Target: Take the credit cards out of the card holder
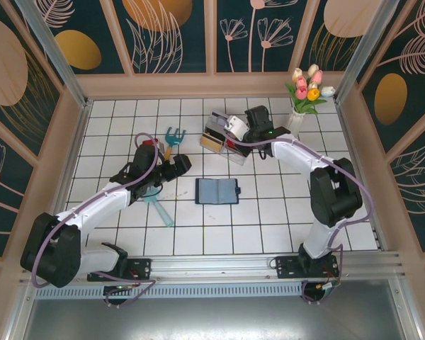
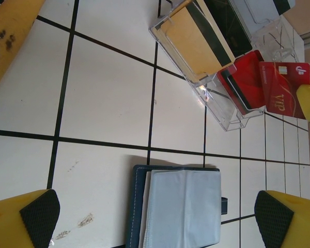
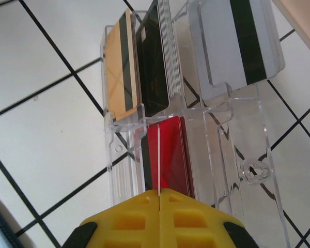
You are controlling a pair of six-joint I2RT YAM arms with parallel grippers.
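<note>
The card in my right gripper has the same colour as the red cards in the slot below, so my right gripper will lower it edge-on into their slot next and let go of it.
The navy card holder (image 1: pixel 216 190) lies open on the white tiles, and its blue-grey pockets (image 2: pixel 181 206) look empty. My left gripper (image 1: pixel 178 166) hovers just left of it, open, with the wallet seen between its black pads (image 2: pixel 39 217). At the clear compartment box (image 1: pixel 223 139), my right gripper (image 1: pixel 231 129) is shut on a red card (image 2: pixel 283 88). That card shows edge-on (image 3: pixel 158 165) above the slot holding other red cards (image 3: pixel 173 155). A tan card (image 2: pixel 196 41) stands in a neighbouring slot.
A green toy rake (image 1: pixel 173 137) and a teal scoop (image 1: pixel 159 209) lie near the left arm. A vase of tulips (image 1: pixel 308 91) stands at the back right. Wooden walls (image 1: pixel 212 85) close in the tiled floor. Black and grey cards (image 3: pixel 155 57) fill other box slots.
</note>
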